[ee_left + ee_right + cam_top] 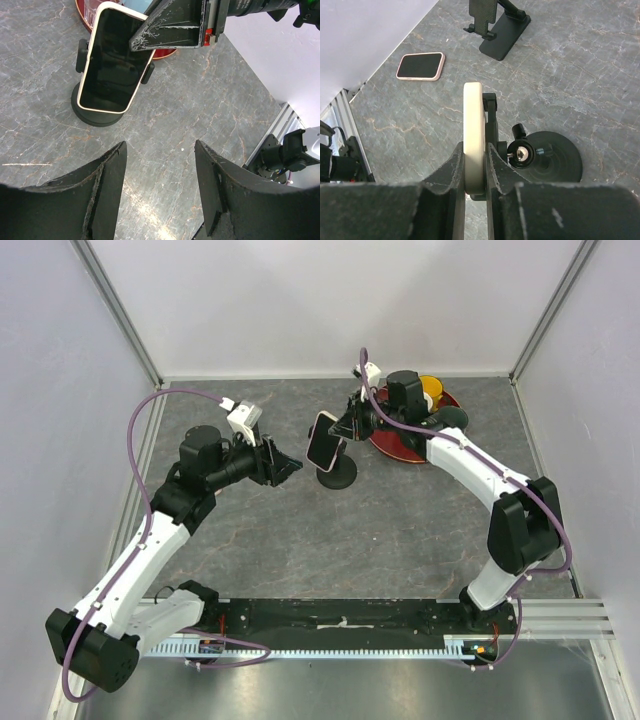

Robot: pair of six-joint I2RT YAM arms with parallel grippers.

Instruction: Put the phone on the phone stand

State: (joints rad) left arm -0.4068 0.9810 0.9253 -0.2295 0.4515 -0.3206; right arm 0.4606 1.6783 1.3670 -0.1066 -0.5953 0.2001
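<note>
My right gripper needs to move outward and turn the crooked phone straight as it goes, then release the phone's top edge, because bare tabletop before the far wall (342, 394) lies outward of it.
A cream-cased phone (322, 440) with a black screen stands tilted against the cradle of a black round-based phone stand (337, 475). My right gripper (345, 428) is shut on the phone's top edge; the right wrist view shows the phone edge (473, 120) pinched between both fingers at my gripper (475, 167), with the stand's ball joint (522, 154) and base (555, 162) behind. My left gripper (285, 465) is open and empty, left of the stand. In the left wrist view (160, 150) it hovers short of the phone (112, 60) and stand (97, 117).
A red plate (410, 440) with a yellow cup (430, 388) sits behind the right gripper. The right wrist view also shows a pink phone (420, 66) lying flat and a black folding stand (497, 25) farther off. Walls enclose the table.
</note>
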